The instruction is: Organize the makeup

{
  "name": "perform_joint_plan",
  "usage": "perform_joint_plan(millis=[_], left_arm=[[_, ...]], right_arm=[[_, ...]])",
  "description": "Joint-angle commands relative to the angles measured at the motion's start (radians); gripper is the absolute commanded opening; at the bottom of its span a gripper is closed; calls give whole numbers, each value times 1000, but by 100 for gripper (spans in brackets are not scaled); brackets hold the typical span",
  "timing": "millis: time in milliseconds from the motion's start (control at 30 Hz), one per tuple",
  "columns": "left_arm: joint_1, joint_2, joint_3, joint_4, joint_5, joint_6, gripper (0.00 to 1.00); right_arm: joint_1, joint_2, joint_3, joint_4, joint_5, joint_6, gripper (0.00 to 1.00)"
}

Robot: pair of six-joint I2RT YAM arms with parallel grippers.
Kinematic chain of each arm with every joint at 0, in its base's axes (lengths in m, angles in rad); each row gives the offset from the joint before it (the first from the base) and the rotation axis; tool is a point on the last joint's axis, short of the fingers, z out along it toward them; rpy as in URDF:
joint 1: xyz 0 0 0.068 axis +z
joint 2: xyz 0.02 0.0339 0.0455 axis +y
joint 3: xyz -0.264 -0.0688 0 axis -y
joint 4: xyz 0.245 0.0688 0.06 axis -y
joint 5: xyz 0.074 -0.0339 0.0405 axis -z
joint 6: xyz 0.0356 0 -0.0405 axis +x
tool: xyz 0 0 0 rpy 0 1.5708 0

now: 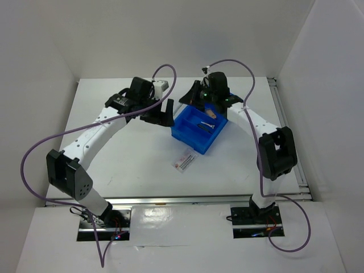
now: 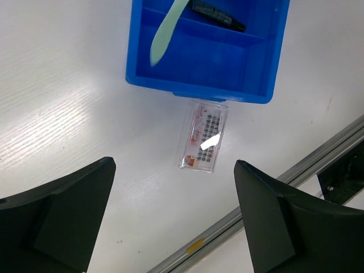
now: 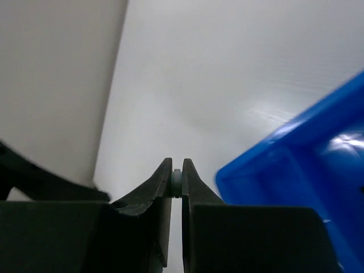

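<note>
The tray's far section (image 1: 213, 106) (image 3: 336, 154) is to my right gripper's right in the top view, so I will carry the tool, still outside the tray's rim, over there and release.
The blue tray (image 1: 219, 133) sits mid-table. It holds a tan piece (image 1: 211, 114) and a thin tool (image 1: 205, 125), which (image 2: 166, 31) lies beside a dark piece (image 2: 219, 14). The flat white packet with red print (image 1: 185, 161) lies on the table just in front of the tray, and it also shows in the left wrist view (image 2: 205, 136). My left gripper (image 1: 162, 114) is open and empty, held left of the tray, above the table (image 2: 173, 187). My right gripper (image 1: 192, 96) is at the tray's back left corner, its jaws (image 3: 177, 173) shut on a small pale piece.
White walls enclose the table on the left, back and right. A metal rail (image 2: 273, 187) runs along the near edge of the table. The tray's blue corner (image 3: 296, 170) lies just right of my right fingertips.
</note>
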Motion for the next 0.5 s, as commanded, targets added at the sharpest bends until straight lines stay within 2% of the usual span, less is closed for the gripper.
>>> perform_joint_plan(millis=[0, 67, 233, 467], left_arm=[[28, -47, 47, -2, -2, 8, 100], [54, -56, 47, -2, 7, -1, 100], [103, -97, 9, 9, -2, -41, 97], [176, -117, -52, 30, 7, -72, 94]], right_arm=[[-78, -34, 56, -86, 208, -60, 0], [-108, -24, 56, -86, 282, -60, 0], [-206, 11, 56, -54, 353, -23, 0], [-265, 68, 30, 29, 472, 32, 0]])
